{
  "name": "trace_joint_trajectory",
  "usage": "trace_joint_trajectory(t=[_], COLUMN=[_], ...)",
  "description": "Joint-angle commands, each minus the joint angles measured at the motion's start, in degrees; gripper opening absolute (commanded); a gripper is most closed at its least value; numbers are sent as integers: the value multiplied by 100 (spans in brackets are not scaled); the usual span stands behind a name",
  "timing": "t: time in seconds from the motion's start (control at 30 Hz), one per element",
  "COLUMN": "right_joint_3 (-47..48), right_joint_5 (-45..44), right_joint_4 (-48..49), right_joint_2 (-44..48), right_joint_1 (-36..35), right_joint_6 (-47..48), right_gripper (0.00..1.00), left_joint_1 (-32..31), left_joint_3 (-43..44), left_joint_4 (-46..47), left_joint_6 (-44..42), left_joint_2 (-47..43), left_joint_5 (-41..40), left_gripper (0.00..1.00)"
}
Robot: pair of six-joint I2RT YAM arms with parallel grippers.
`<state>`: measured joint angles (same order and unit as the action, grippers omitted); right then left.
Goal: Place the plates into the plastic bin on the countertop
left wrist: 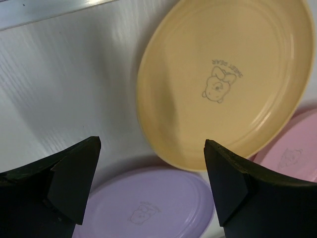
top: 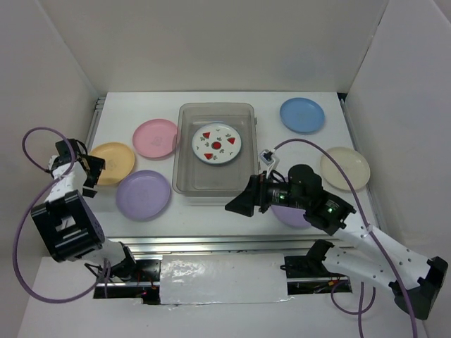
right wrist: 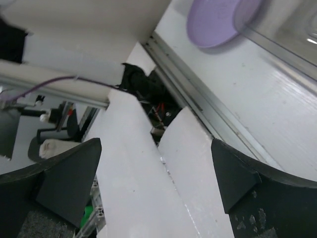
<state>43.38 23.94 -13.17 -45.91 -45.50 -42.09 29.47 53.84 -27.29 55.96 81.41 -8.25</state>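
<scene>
The near rim of the orange-yellow plate lies below my left gripper, between its open fingers, so the gripper lowers onto it next and closes there.
The clear plastic bin stands mid-countertop with the white fruit-pattern plate lying in it. On the countertop lie the pink plate, orange-yellow plate, a lavender plate, the blue plate and the cream plate. A second lavender plate is mostly hidden under my right arm. My left gripper is open and empty, over the orange-yellow plate's left edge. My right gripper is open and empty, just off the bin's front right corner.
The left wrist view shows the lavender plate and pink plate close by. The right wrist view shows a lavender plate, the bin's corner and the metal front rail. White walls enclose three sides.
</scene>
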Motion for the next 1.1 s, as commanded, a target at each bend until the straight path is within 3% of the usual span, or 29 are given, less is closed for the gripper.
trace_joint_trajectory(t=[0.0, 0.1, 0.2, 0.3, 0.43, 0.7, 0.73, 0.8, 0.83, 0.87, 1.07], right_joint_3=[22, 83, 162, -56, -452, -356, -330, -347, -356, -347, -338], right_joint_5=[313, 181, 163, 286, 252, -4, -47, -109, -179, -214, -285], right_joint_4=[597, 412, 210, 497, 947, 711, 702, 693, 684, 658, 552], right_joint_2=[495, 750, 864, 1101, 1479, 1577, 1594, 1672, 1717, 1734, 1814], right_joint_1=[-196, -267, -284, -433, -715, -1057, -1093, -1137, -1163, -1198, -1269], right_joint_6=[16, 95, 157, -79, -335, -221, -230, -247, -247, -256, -327], right_gripper=[100, 100, 100, 100, 100, 100, 100, 100, 100, 100, 100], left_joint_1=[32, 67, 146, 146, 146, 50, 32, 32, 6, -3, -319], left_joint_3=[284, 293, 284, 337, 477, 679, 706, 741, 733, 724, 1004], left_joint_4=[251, 241, 557, 707, 629, 418, 313, 163, 93, -4, -408], left_joint_6=[151, 248, 239, 248, 309, 354, 362, 423, 450, 485, 679], left_joint_2=[463, 701, 982, 1245, 1806, 2142, 2160, 2117, 1994, 1906, 1124], left_joint_5=[-255, -528, -309, -343, -414, -748, -757, -809, -888, -950, -1433], left_gripper=[99, 99, 99, 99, 91, 54, 38, 20, 4, 0, 0])
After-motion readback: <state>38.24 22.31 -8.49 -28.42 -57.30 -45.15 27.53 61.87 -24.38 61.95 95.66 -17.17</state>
